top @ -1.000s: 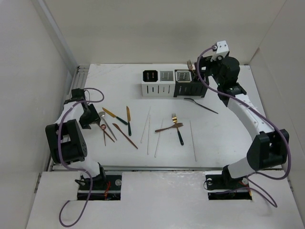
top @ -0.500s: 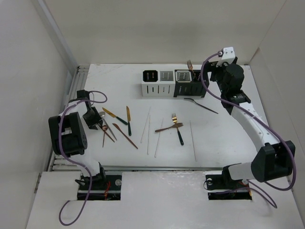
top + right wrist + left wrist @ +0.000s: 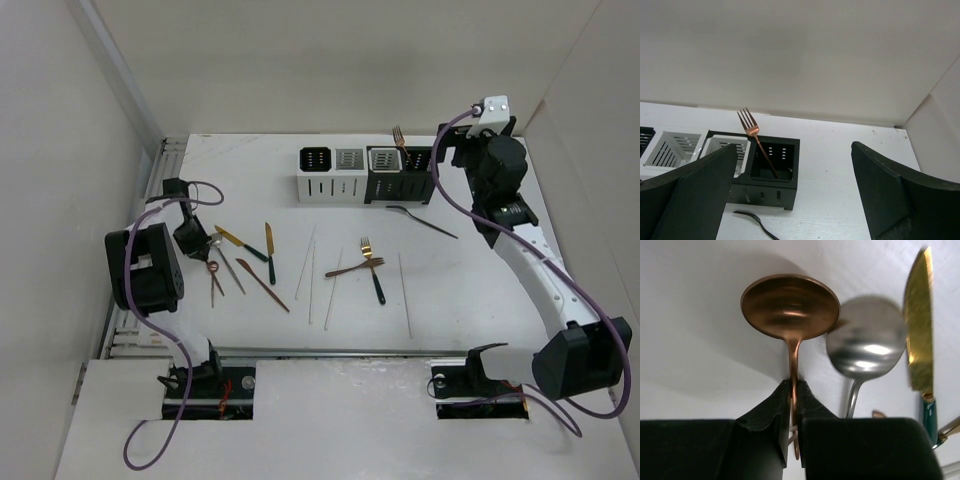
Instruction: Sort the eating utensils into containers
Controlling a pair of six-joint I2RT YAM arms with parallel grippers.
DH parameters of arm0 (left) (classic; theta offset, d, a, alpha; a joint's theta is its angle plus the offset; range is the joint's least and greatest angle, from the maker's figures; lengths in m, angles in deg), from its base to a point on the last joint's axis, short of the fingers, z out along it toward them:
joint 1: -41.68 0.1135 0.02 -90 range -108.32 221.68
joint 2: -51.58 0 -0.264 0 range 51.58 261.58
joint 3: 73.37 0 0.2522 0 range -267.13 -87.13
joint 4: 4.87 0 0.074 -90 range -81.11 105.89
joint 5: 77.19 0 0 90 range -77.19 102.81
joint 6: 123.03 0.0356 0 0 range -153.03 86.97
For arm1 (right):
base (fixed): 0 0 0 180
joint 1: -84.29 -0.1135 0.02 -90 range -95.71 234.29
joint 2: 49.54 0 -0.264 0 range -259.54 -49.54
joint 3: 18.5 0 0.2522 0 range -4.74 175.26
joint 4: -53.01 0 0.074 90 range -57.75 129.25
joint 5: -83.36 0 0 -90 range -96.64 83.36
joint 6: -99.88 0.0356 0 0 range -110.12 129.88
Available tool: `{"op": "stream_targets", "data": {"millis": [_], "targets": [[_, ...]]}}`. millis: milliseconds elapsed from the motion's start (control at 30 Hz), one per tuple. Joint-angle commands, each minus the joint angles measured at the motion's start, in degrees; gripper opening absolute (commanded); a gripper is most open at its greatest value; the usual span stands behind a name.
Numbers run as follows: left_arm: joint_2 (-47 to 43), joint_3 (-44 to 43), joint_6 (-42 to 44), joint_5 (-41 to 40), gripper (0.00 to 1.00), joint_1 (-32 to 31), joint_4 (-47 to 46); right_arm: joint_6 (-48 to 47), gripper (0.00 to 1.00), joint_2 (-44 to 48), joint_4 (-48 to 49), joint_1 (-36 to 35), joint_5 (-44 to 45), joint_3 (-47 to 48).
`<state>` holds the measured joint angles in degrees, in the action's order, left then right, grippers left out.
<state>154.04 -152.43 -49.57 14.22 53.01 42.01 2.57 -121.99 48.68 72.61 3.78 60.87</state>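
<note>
The white containers' dark end section [image 3: 315, 160] stands empty, so the robot's left gripper will next lift the copper spoon up and outward, then over and down into that section to release it.
My left gripper [image 3: 203, 252] is shut on the handle of a copper spoon [image 3: 790, 305] at the table's left; its jaws [image 3: 794, 390] pinch the neck. A silver spoon [image 3: 867, 342] and a gold knife [image 3: 920, 330] lie right beside it. The white containers [image 3: 330, 172] and the black containers [image 3: 400, 175] stand in a row at the back. A copper fork [image 3: 757, 140] stands tines up in the right black compartment. My right gripper [image 3: 792, 192] is open and empty, above and to the right of the black containers.
A black fork [image 3: 425, 220] lies in front of the black containers. Two gold knives [image 3: 268, 250], a copper knife [image 3: 262, 285], white chopsticks [image 3: 307, 262], a gold fork [image 3: 372, 270] and a copper fork [image 3: 352, 269] lie mid-table. Walls enclose the left, back and right sides.
My right gripper has drawn back to the right, away from the black containers, while the copper fork stays in its compartment. My left wrist has shifted slightly toward the far side, and the gripper has closed on the copper spoon.
</note>
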Motion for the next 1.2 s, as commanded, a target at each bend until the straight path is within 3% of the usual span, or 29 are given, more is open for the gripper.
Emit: {"op": "stream_targets", "data": {"millis": [0,167,300,533,600,700,900,1033,1167], "targets": [[-0.23,-4.12,1.59,-3.42,0.00,-0.52,-5.53,-0.42,1.00,1.96,1.38,0.26,0.84,0.93],[-8.56,-5.98,10.71,-10.80,0.00,-6.13,-12.10,-0.42,1.00,0.73,1.38,0.26,0.31,2.07],[-11.92,-7.20,13.37,-14.14,0.00,-7.63,-13.87,-0.42,1.00,0.73,1.38,-0.27,-0.31,2.69],[-10.09,-23.62,20.04,-15.30,0.00,-11.23,-18.07,0.28,1.00,-0.41,1.38,-0.27,-3.74,5.58],[-8.51,-30.48,23.02,-12.67,0.00,-13.34,-20.37,0.28,1.00,-0.42,1.38,0.26,-1.64,5.59],[-5.17,-37.85,24.35,-7.05,0.00,-19.31,-25.64,8.09,1.00,-0.42,1.38,2.53,5.58,5.59],[3.62,-46.13,20.76,2.01,0.00,-31.10,-37.94,4.06,1.00,-1.82,-6.16,10.18,-5.12,6.20],[9.42,-48.34,17.51,4.56,0.00,-34.79,-42.08,6.51,1.00,-4.11,-13.56,19.49,-24.77,7.43],[12.33,-47.74,16.19,3.96,0.00,-36.20,-44.90,5.21,1.00,-8.40,-21.17,20.03,-25.88,8.74]]}}
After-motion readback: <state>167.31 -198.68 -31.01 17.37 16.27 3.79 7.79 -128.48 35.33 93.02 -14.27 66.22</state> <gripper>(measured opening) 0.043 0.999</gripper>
